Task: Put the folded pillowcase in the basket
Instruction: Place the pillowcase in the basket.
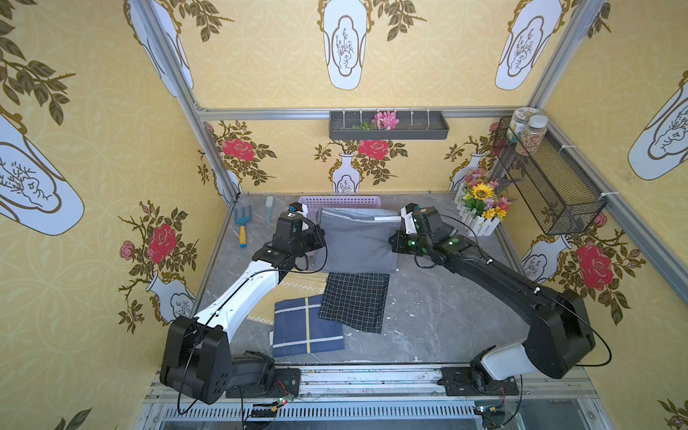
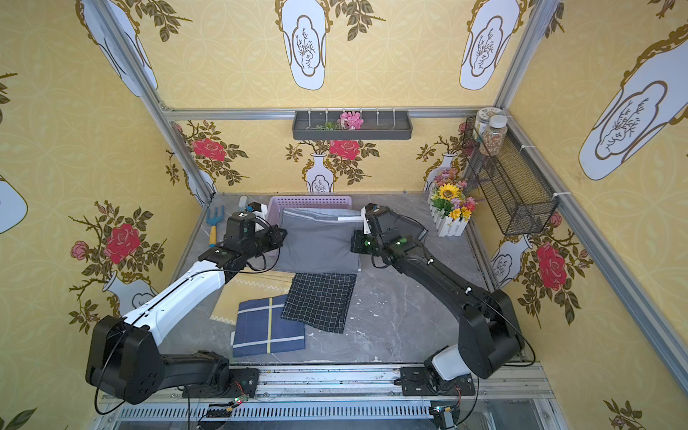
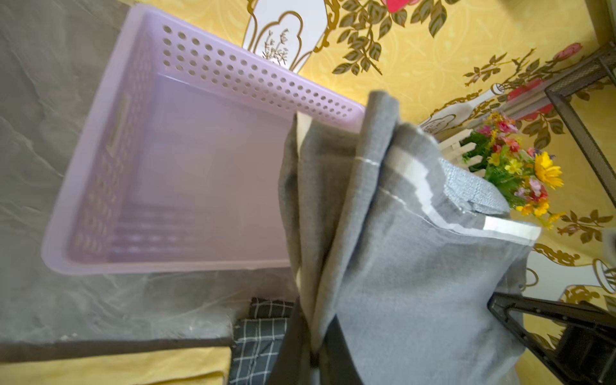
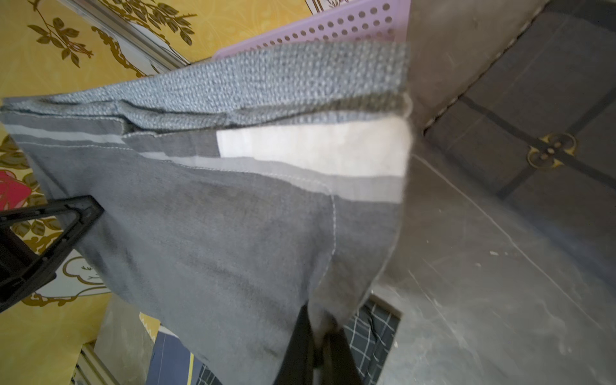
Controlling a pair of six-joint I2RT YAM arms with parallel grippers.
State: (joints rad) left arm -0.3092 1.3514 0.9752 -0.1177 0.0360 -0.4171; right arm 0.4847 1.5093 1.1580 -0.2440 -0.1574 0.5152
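The pillowcase still hangs partly short of the empty lilac basket (image 1: 340, 201), so my left gripper should move outward over the basket's open inside, then down, and release the pillowcase's edge.
The folded grey pillowcase (image 1: 357, 242) (image 2: 316, 242) hangs stretched between both grippers, raised off the table. Its far edge reaches over the near rim of the lilac perforated basket (image 1: 340, 203) (image 2: 311, 203) at the back of the table. My left gripper (image 1: 321, 238) (image 3: 314, 346) is shut on the pillowcase's left edge. My right gripper (image 1: 392, 242) (image 4: 320, 343) is shut on its right edge. In the left wrist view the basket (image 3: 233, 73) holds nothing, and the pillowcase (image 3: 416, 283) hangs beside it. The right wrist view shows the pillowcase (image 4: 200, 233) with a white band at its hem.
A black checked cloth (image 1: 353, 301), a navy striped cloth (image 1: 305, 327) and a yellow cloth (image 2: 253, 294) lie near the front. A garden fork (image 1: 242, 227) and brush (image 1: 268, 208) lie back left. A flower pot (image 1: 482, 208) stands back right under a black wire basket (image 1: 547, 178).
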